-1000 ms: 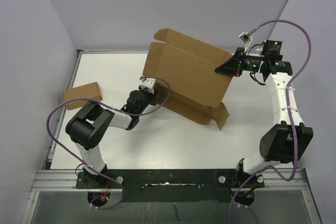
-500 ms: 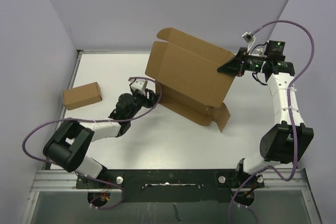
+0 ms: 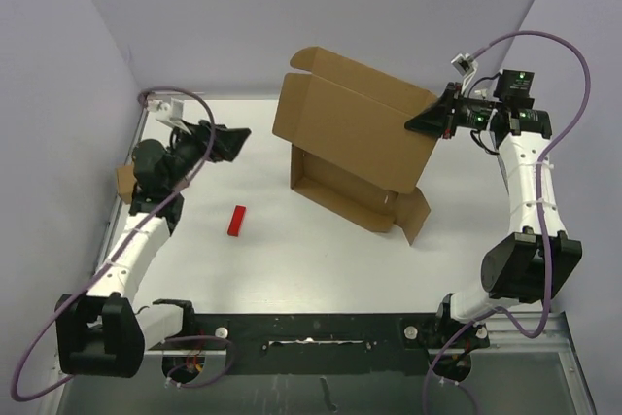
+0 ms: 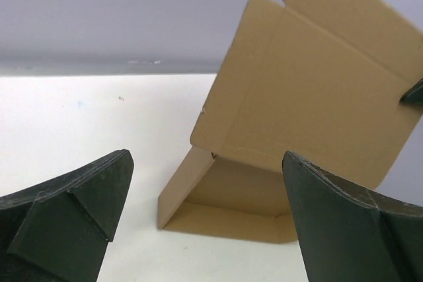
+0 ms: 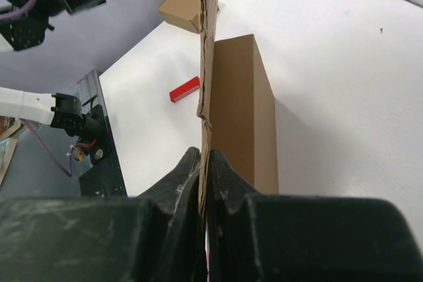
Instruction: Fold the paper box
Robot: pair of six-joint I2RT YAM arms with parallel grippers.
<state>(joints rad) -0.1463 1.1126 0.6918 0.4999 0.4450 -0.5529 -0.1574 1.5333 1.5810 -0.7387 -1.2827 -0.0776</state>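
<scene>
I am holding the raised panel with my right gripper only. I should next move my left gripper outward and across and turn its open fingers around the panel's opposite side edge [image 3: 283, 105] [image 4: 223, 74].
The paper box [image 3: 352, 140] is a large brown cardboard mailer standing half open in the middle of the table, its lid panel raised and its tray flaps on the surface. My right gripper [image 3: 429, 121] is shut on the right edge of the raised panel. The right wrist view shows that cardboard edge [image 5: 206, 107] pinched between the fingers of my right gripper [image 5: 205, 160]. My left gripper [image 3: 229, 142] is open and held up at the far left, well apart from the box. In the left wrist view, the left gripper [image 4: 206, 160] frames the paper box [image 4: 310, 97] at a distance, with nothing between its fingers.
A small red block [image 3: 237, 221] lies on the white table [image 3: 292, 269] left of the box. A much smaller cardboard box [image 3: 123, 180] sits at the left edge, mostly hidden by my left arm. Walls close in the back and both sides.
My left arm swung away from the box's left side to the far left, and its gripper opened. The red block now shows on the table. The right gripper kept its grip.
</scene>
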